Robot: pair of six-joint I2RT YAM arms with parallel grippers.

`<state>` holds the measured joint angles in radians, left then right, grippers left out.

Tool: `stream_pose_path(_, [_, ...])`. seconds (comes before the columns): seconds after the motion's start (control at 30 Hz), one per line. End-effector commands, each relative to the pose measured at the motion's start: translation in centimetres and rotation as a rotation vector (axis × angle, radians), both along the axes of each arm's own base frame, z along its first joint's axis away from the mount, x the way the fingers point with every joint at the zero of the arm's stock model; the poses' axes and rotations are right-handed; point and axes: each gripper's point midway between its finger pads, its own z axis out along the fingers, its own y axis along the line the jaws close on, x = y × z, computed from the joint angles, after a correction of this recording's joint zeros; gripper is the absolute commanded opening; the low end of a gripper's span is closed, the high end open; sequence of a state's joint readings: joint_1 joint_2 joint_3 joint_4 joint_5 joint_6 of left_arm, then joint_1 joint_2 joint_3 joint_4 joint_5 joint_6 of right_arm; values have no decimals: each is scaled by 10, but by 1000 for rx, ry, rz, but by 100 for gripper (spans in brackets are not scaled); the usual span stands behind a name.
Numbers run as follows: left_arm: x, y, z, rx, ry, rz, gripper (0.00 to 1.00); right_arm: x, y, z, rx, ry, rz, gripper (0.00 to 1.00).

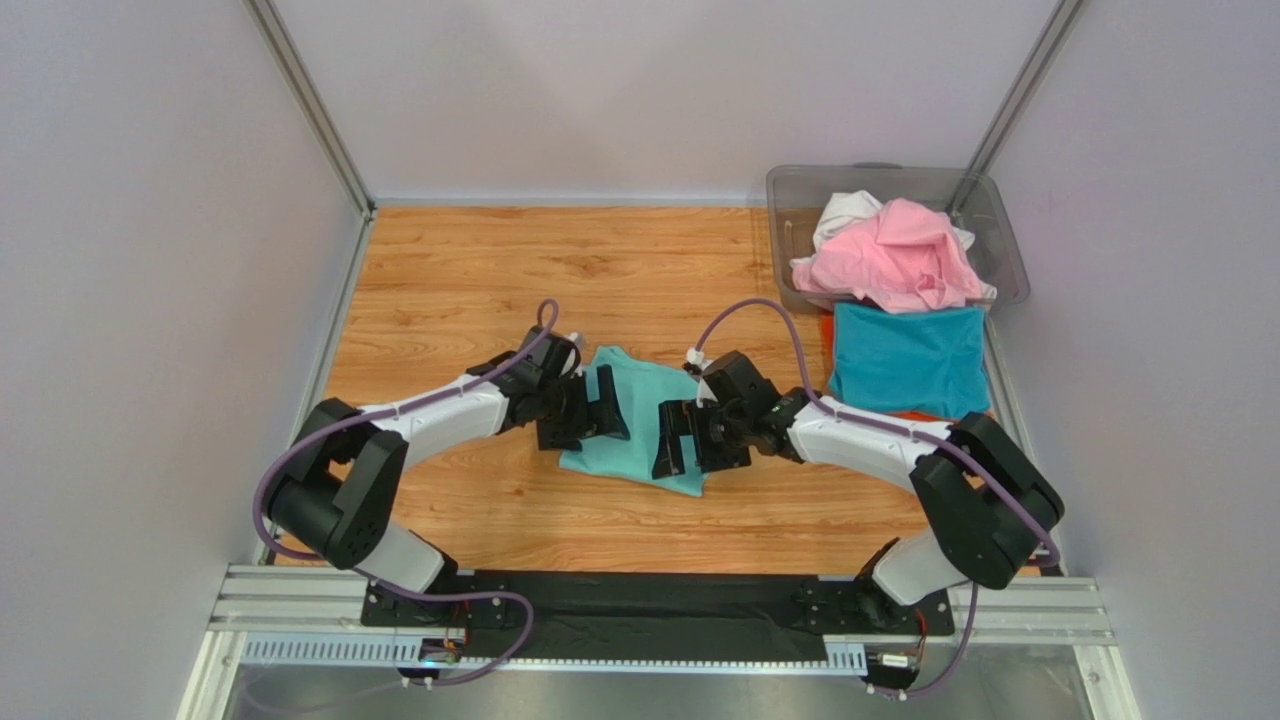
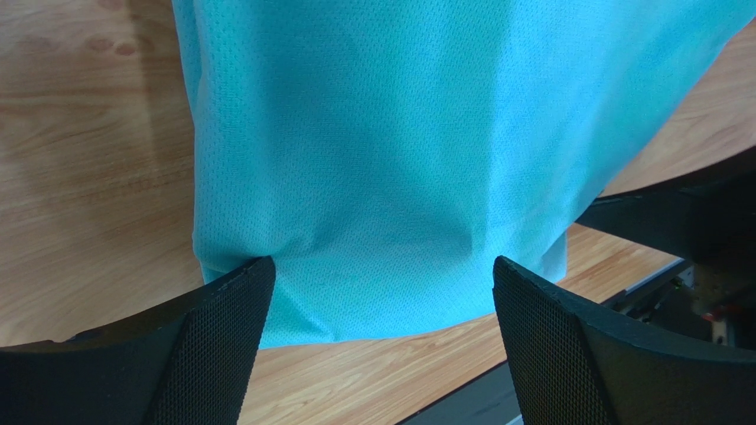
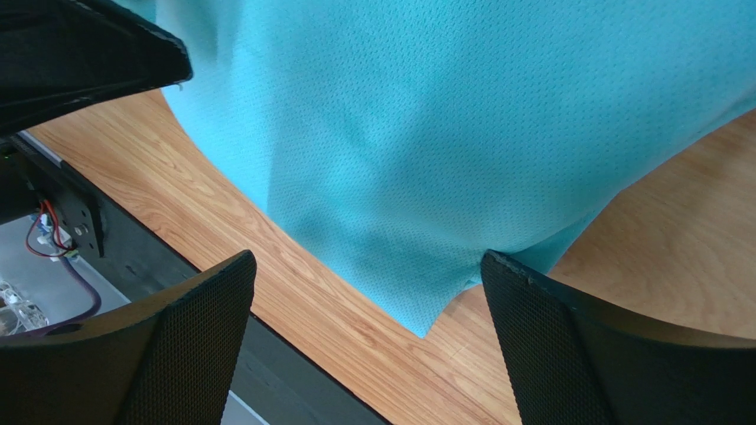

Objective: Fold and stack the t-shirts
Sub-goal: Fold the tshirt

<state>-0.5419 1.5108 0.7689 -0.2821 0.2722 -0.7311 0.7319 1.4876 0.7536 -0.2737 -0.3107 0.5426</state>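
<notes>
I will lift my right gripper outward next, then lower it to close halfway along the mint green t-shirt's edge facing the teal blue t-shirt [image 1: 908, 360].
A mint green t-shirt [image 1: 639, 420] lies folded into a small rectangle in the middle of the table. My left gripper [image 1: 589, 410] hovers over its left side and my right gripper [image 1: 688, 440] over its near right corner. In the left wrist view the shirt [image 2: 399, 150] fills the upper frame, and the left gripper [image 2: 381, 292] stands open over its near edge, holding nothing. In the right wrist view a corner of the shirt [image 3: 461, 124] points between the wide-open fingers of the right gripper [image 3: 368, 283]. A folded teal blue t-shirt [image 1: 908, 360] rests on an orange one [image 1: 920, 416] at the right.
A clear grey plastic bin [image 1: 796, 188] at the back right holds a crumpled pink t-shirt [image 1: 887, 258] and a white one [image 1: 845, 210]. Grey walls and metal rails enclose the wooden table [image 1: 496, 270]. A black mounting strip [image 1: 646, 608] runs along the near edge.
</notes>
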Motion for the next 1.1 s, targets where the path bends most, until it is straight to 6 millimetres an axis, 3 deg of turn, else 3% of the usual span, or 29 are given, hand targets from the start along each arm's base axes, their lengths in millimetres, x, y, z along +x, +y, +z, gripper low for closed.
stream_pose_path(0.0, [-11,0,-19,-1,50,-7,100,11,-2,-11,-26,-28,-51,100])
stream_pose_path(0.07, [-13,1,-18,-2,49,-4,100,10,-4,-9,-33,-26,-48,100])
stream_pose_path(0.17, [-11,4,-1,-3,7,-3,100,15,-3,13,-19,-72,-41,100])
stream_pose_path(0.3, [-8,11,53,-34,-141,12,100,25,-12,63,-16,-205,-65,100])
stream_pose_path(0.33, [-12,17,61,-29,-155,18,100,26,-15,89,20,-265,-80,100])
stream_pose_path(0.37, [-13,21,83,-54,-222,31,100,25,-22,97,14,-282,-97,100])
stream_pose_path(0.43, [-19,38,96,-22,-266,77,100,27,-39,122,21,-360,-178,100])
stream_pose_path(0.47, [-23,46,112,-32,-322,105,100,26,-44,127,28,-377,-198,100])
stream_pose_path(0.5, [-21,62,112,14,-348,172,100,34,-57,129,-4,-419,-271,100])
stream_pose_path(0.67, [-45,133,105,221,-343,430,100,34,-81,118,-40,-435,-373,100])
stream_pose_path(0.73, [-57,150,95,279,-311,470,100,35,-82,107,-71,-412,-379,100])
stream_pose_path(0.97, [-66,162,92,243,-360,536,100,61,-76,74,-219,-350,-411,100])
stream_pose_path(1.0, [-66,162,91,241,-362,536,100,68,-73,77,-224,-352,-423,100])
stream_pose_path(1.07, [-66,163,92,240,-368,536,100,77,-68,60,-268,-318,-424,98])
